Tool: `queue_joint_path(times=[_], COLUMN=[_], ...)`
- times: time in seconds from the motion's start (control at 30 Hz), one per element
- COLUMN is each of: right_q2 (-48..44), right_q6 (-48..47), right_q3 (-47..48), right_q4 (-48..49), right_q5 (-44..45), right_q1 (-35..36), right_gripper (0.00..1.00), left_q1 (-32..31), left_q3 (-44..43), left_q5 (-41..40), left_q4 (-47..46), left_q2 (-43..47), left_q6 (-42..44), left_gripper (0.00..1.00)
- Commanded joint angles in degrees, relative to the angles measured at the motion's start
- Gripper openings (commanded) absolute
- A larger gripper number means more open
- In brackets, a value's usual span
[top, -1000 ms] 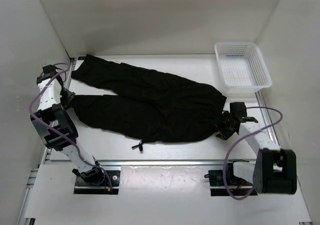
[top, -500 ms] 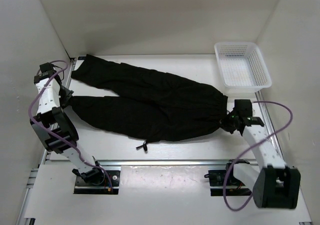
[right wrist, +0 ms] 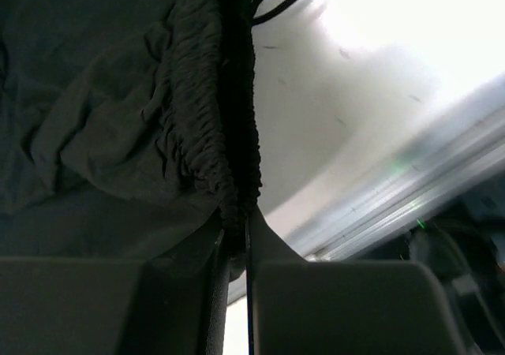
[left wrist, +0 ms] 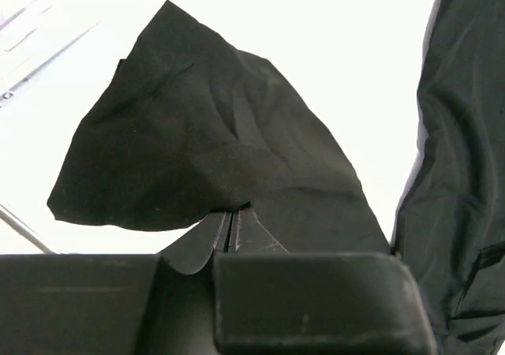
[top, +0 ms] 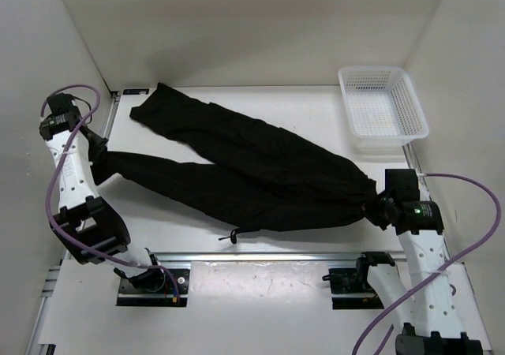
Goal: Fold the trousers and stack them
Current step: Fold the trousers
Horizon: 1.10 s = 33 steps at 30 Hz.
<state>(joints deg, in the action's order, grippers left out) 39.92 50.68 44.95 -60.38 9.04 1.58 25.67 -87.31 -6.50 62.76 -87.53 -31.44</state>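
I should next carry the trousers' waistband in my right gripper outward over the trousers' far waist corner (top: 368, 184), which lies farther outward, and let go there, because the trouser legs lie apart.
The black trousers (top: 252, 166) lie stretched across the table, waist at the right, two legs running left. My left gripper (top: 101, 156) is shut on the hem of the near leg (left wrist: 205, 158), pulled taut at the left edge. The far leg (top: 170, 110) ends free near the back left. At the right, my right gripper (top: 375, 207) is shut on the gathered elastic waistband (right wrist: 225, 118), which bunches into its fingers. A small black cord (top: 230, 234) dangles from the trousers' front edge.
A white mesh basket (top: 382, 110) stands at the back right corner. White walls close in on the left, back and right. A metal rail (top: 260, 255) runs along the near edge just behind the arm bases.
The right gripper closed on the waistband and pulled it right and toward the front. The left gripper drew its leg hem leftward. The trousers stretched out; the far leg slid right.
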Motion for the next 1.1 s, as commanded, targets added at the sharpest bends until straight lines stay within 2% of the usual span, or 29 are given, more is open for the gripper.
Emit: queue_joint_path(times=[0.0,0.2,0.27,0.47,0.63,0.7,0.83,0.87,0.9,0.93,0.97,1.0,1.03,1.07], right_q2=[-2.47,0.06,1.82,7.27,16.4,20.87,28.7,32.46,34.85,40.18,42.06,43.04,43.05,42.44], right_q6=[3.72,3.73,3.2,1.98,1.1,-0.13,-4.61,-8.62,-10.49,-11.12,-11.99,-12.53,-12.53,-12.53], right_q3=[6.98,9.72,9.72,9.1,9.72,10.25,11.2,12.61,13.92,17.94,19.37,19.39,19.39,18.26], right_q4=[-9.92,-10.29,-9.15,-4.32,1.75,5.77,16.5,18.61,20.46,19.09,17.51,16.79,16.79,16.79], right_q5=[6.86,9.68,10.39,14.16,16.71,17.76,14.26,9.38,5.68,4.25,4.76,4.76,5.28,5.29], right_q1=[0.17,0.17,0.17,0.17,-1.05,-2.98,-11.22,-12.56,-13.96,-15.72,-15.73,-15.74,-15.74,-15.74], right_gripper=[0.0,0.0,0.0,0.0,0.0,0.0,0.0,0.05,0.25,0.39,0.51,0.79,0.88,0.92], left_q1=[0.96,-4.04,-5.98,-13.71,-17.85,-18.55,-18.55,-18.55,-18.55,-18.55,-18.55,-18.55,-18.55,-18.55], left_q3=[-1.01,-11.02,-17.61,-40.55,-58.91,-65.34,-67.98,-71.74,-73.25,-73.88,-72.93,-71.87,-70.73,-68.11], left_q5=[1.82,2.81,2.81,1.49,0.0,3.06,6.06,6.06,7.02,9.55,10.19,10.19,10.19,10.19], left_q4=[-0.1,-0.1,-0.62,3.24,6.06,4.22,-9.03,-9.84,-10.46,-12.03,-12.57,-12.58,-12.58,-12.58], left_q2=[3.33,-3.33,-6.15,-22.05,-39.19,-44.98,-50.19,-51.42,-52.91,-52.92,-52.92,-51.1,-50.12,-49.24], left_q6=[3.48,5.16,6.65,8.85,8.85,8.06,5.78,5.08,5.07,5.77,5.78,6.65,7.18,8.23], left_gripper=[0.1,0.1,0.1,0.1,0.1,0.1,0.1,0.12,0.32,0.82,0.85,0.89,1.0,1.0])
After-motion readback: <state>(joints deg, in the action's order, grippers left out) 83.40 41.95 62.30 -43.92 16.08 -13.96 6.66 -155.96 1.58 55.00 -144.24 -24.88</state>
